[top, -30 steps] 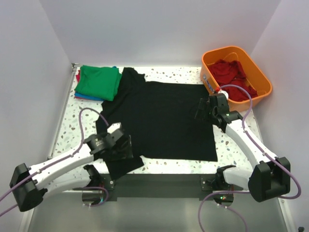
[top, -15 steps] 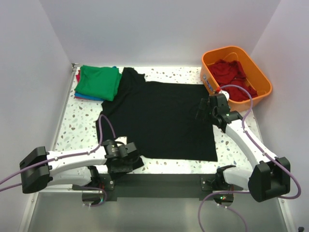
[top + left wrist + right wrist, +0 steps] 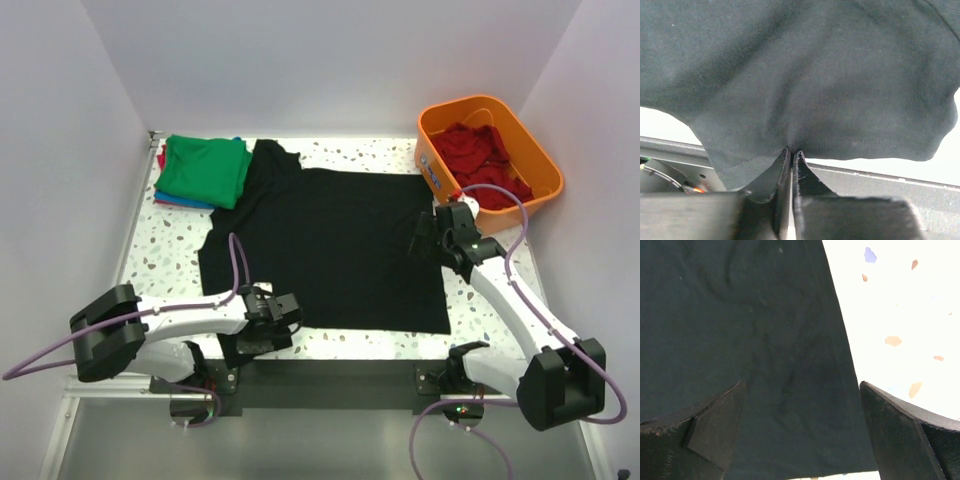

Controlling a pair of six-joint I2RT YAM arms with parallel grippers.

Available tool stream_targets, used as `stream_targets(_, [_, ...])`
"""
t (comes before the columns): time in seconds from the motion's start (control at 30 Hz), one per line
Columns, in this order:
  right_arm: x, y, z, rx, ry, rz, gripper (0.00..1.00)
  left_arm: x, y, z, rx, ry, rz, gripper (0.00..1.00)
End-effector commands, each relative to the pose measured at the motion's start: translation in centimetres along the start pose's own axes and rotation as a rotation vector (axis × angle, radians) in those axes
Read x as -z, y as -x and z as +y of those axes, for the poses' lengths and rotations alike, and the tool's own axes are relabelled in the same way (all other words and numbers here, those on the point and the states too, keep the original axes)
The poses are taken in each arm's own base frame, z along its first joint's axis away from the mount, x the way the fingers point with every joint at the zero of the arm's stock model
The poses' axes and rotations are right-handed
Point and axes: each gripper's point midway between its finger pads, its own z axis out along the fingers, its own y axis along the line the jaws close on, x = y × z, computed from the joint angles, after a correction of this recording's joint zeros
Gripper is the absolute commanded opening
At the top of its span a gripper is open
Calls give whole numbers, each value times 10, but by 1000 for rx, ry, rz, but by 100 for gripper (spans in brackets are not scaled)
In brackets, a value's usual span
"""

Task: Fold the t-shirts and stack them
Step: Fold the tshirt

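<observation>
The robot's left gripper already pinches the near sleeve, so the right gripper will next move back along the shirt's hem and down onto its near corner (image 3: 445, 328) (image 3: 872, 467).
A black t-shirt (image 3: 330, 240) lies spread flat over the middle of the table, collar toward the far left. My left gripper (image 3: 272, 328) is low at the table's near edge, shut on the hem of the shirt's near-left sleeve (image 3: 790, 125). In the left wrist view the two fingers (image 3: 791, 152) meet, with the black cloth pinched at their tips. My right gripper (image 3: 426, 236) hovers over the shirt's right edge, open. In the right wrist view the black fabric (image 3: 755, 340) lies between its spread fingers (image 3: 802, 385). A folded stack with a green t-shirt (image 3: 205, 170) on top sits at the far left.
An orange bin (image 3: 545, 165) at the far right corner holds crumpled red garments (image 3: 478, 152). Blue and red folded shirts show under the green one. A dark metal rail (image 3: 340, 375) runs along the table's near edge. White walls close in the left, back and right sides.
My left gripper moved toward the near edge and down onto the sleeve and closed on its hem. The sleeve is still mostly spread, with its corner over the edge. The right gripper shifted only slightly.
</observation>
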Motion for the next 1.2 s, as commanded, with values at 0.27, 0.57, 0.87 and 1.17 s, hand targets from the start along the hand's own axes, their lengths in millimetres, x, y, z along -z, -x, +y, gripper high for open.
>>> stream_targets(0.27, [45, -83, -41, -179, -57, 158, 99, 23, 21, -9, -13, -64, -94, 0])
stream_targets(0.57, [59, -133, -45, -440, -37, 245, 99, 35, 34, -16, -43, -125, -152, 0])
stream_targets(0.87, [30, -157, -43, -474, -48, 281, 96, 37, 40, -11, -44, -119, -170, 0])
stream_targets(1.17, [7, -154, -44, -453, -52, 227, 68, 43, 50, -7, -18, -110, -187, 0])
